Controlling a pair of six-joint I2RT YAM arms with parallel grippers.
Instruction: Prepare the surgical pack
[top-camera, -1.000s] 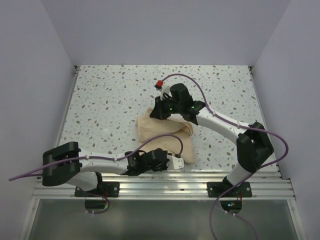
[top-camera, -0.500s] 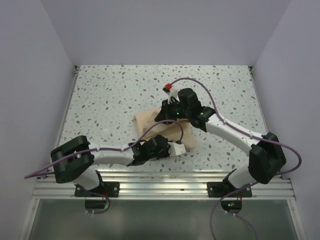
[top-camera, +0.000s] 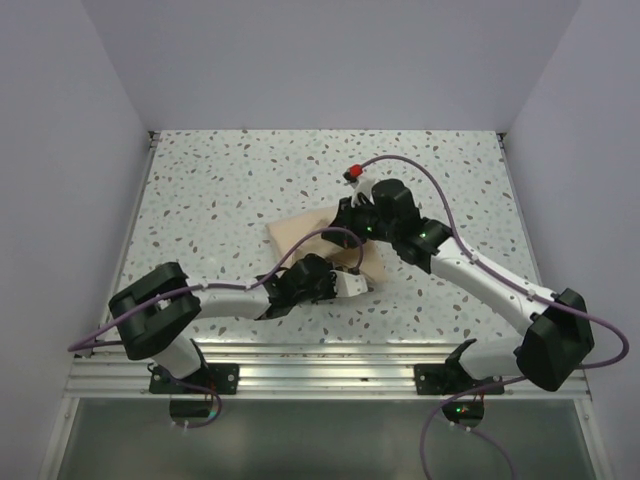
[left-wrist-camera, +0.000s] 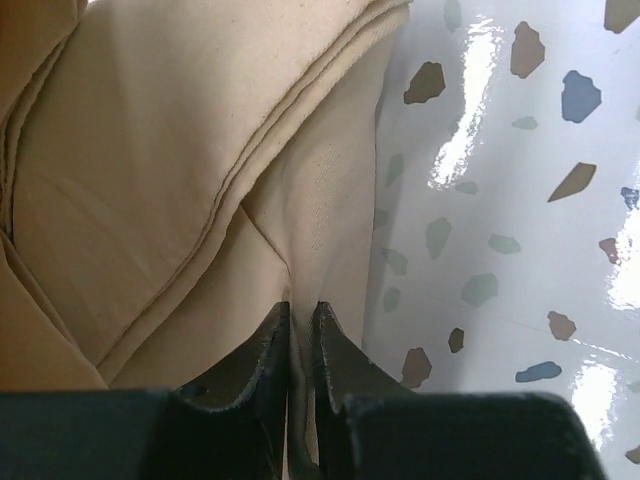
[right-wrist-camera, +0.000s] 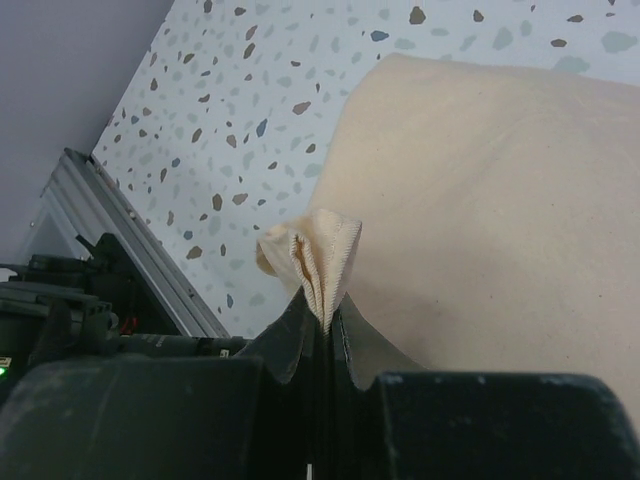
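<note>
Next, my left gripper carries the bundle's thin fold between its fingers outward and then releases it, as the whole bundle (top-camera: 325, 246) still needs to shift outward over the table.
The surgical pack shows as a folded beige cloth bundle (top-camera: 297, 234) lying mid-table. My left gripper (top-camera: 352, 284) is at the bundle's near right edge, shut on a thin fold of the cloth (left-wrist-camera: 180, 180), which runs between its black fingertips (left-wrist-camera: 272, 335). My right gripper (top-camera: 352, 228) hovers over the bundle's far right part. It is shut on a bunched, hemmed corner (right-wrist-camera: 316, 255) that sticks up above its jaws, with the flat cloth (right-wrist-camera: 490, 190) spread below it.
The speckled white table (top-camera: 210, 190) is walled on the left, back and right. An aluminium rail (top-camera: 330, 378) runs along the near edge by the arm bases. Purple cables (top-camera: 420, 170) loop off both arms above the cloth.
The left gripper has carried the cloth's near edge away from the rail toward the middle, so the bundle looks shorter. The right gripper has shifted right with its pinched corner.
</note>
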